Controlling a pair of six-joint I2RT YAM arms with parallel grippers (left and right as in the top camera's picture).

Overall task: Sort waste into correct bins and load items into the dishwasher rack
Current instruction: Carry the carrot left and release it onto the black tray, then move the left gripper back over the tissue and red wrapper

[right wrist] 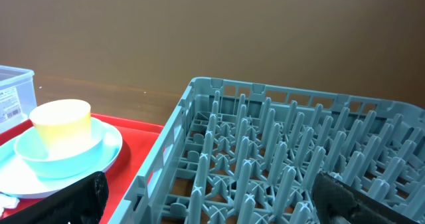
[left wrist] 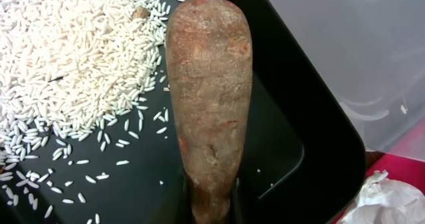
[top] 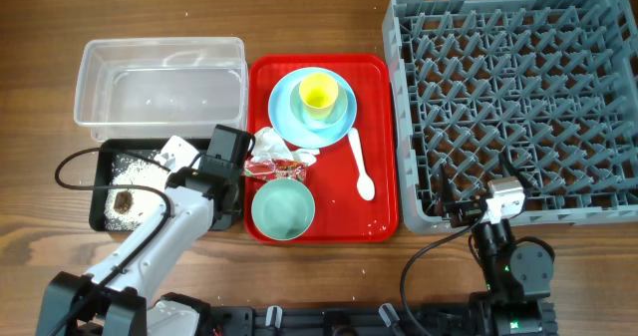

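My left gripper will next lower the brown sausage-like piece (left wrist: 209,91) slightly over the black bin's bottom and let it go, because the spot beside the white crumbs is open.
My left gripper (top: 189,171) (left wrist: 211,201) is shut on the brown sausage-like piece (left wrist: 209,91) and holds it over the black bin (top: 227,214) (left wrist: 279,151), next to the rice-like crumbs (top: 135,168) (left wrist: 66,64). In the overhead view the gripper hides the sausage. The clear bin (top: 159,82) (left wrist: 345,44) stands just behind. White tissue (top: 266,140) (left wrist: 388,201) and the red-and-white wrapper (top: 279,165) lie on the red tray (top: 379,201). The yellow cup (top: 318,93) (right wrist: 61,125) sits in the small blue bowl (top: 339,110) (right wrist: 60,156) on the blue plate (top: 284,112) (right wrist: 106,144). The pale green bowl (top: 283,208) and white spoon (top: 361,167) are also on the tray. My right gripper (top: 466,212) (right wrist: 212,204) is open and empty at the grey rack's (top: 518,97) (right wrist: 279,157) front left corner.
A brownish patch (top: 125,201) lies among the crumbs in the black bin. The red tray (right wrist: 133,167) lies between the bins and the rack. Bare wooden table (top: 329,17) runs along the back and the front edge.
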